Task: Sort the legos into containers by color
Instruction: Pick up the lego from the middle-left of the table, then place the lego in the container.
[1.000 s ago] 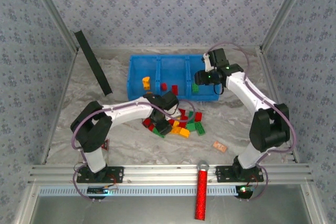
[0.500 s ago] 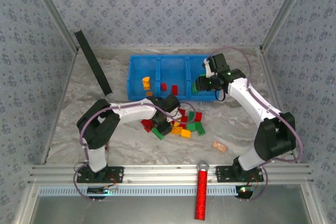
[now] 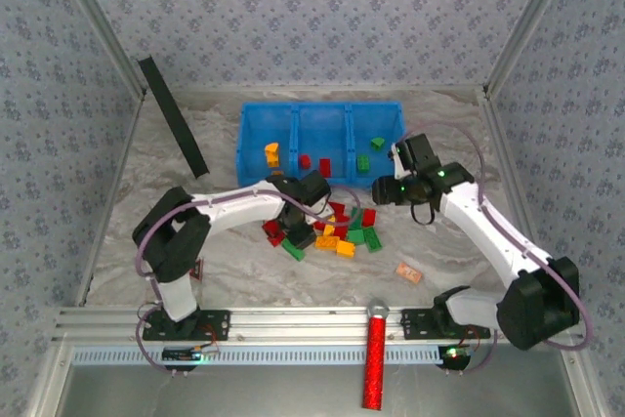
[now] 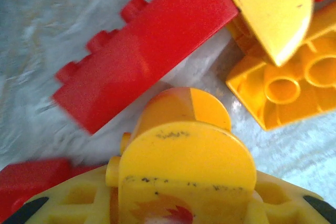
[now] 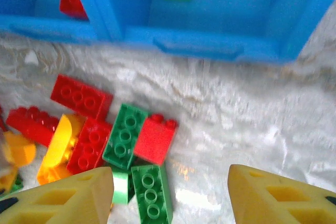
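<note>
My left gripper needs to lift up next and carry the rounded lego outward over the blue bin's section that already holds yellow, since that section lies outward of it. Then it needs to lower in and let go.
The legos (image 3: pixel 337 231) lie in a loose red, green and yellow pile in front of the containers (image 3: pixel 244 144), a blue bin with three compartments. A yellow lego (image 3: pixel 271 153) is in the left compartment, red ones (image 3: pixel 305 161) in the middle, green ones (image 3: pixel 377 144) in the right. My left gripper (image 3: pixel 299 229) is down in the pile, shut on a rounded yellow lego (image 4: pixel 186 161); a long red lego (image 4: pixel 147 51) lies just beyond it. My right gripper (image 3: pixel 384 190) hovers open and unloaded before the bin's front wall (image 5: pixel 199 45), with green legos (image 5: pixel 151 192) below its left finger.
A black strip (image 3: pixel 173 116) leans at the back left. A pale peach block (image 3: pixel 410 272) lies to the right of the pile. A red-and-black triangle (image 3: pixel 197 269) sits by the left arm's base, and a red glittery cylinder (image 3: pixel 375 358) crosses the front rail.
My right gripper has drawn back from over the right compartment to the table in front of it and has widened; a second green lego shows in that compartment. My left gripper has closed in the pile.
</note>
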`<state>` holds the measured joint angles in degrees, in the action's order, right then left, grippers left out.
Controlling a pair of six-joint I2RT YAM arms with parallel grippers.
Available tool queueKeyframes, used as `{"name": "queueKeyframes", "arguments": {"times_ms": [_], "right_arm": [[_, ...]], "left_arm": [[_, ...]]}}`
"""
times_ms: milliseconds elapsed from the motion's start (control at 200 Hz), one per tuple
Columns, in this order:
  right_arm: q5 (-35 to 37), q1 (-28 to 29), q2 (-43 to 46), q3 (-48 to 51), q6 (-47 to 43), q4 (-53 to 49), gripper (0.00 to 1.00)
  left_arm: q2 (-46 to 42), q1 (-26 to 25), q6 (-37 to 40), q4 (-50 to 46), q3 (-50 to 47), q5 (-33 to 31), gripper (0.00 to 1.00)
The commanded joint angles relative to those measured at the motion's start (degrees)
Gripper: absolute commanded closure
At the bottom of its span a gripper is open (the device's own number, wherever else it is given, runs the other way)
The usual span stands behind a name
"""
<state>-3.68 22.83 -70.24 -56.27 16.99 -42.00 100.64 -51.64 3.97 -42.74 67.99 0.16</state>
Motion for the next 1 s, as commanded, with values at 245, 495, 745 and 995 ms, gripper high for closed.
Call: {"name": "queueKeyframes", "arguments": {"times_ms": [245,495,745,995], "right_arm": [[-2.1,8.5,2.4,11.5,7.9,1.8,0.32],[0.2,14.2,1.1,14.3,7.2,4.5,0.24],[3.0,17.2,0.2,16.8,8.3,5.1,0.22],[7.8,20.0,0.7,16.2,10.7,2.8,0.27]], "left_arm": [[-8.3,7.7,-1.3,-2.9,6.9,3.2,0.76],[-5.9,17.0,-7.3,-0.8,14.7,3.0,0.75],[2.1,22.8,-13.8,-3.8,25.8,-1.2,0.74],[9.6,25.6,-15.3,-6.3,30.8,-4.1,0.73]]}}
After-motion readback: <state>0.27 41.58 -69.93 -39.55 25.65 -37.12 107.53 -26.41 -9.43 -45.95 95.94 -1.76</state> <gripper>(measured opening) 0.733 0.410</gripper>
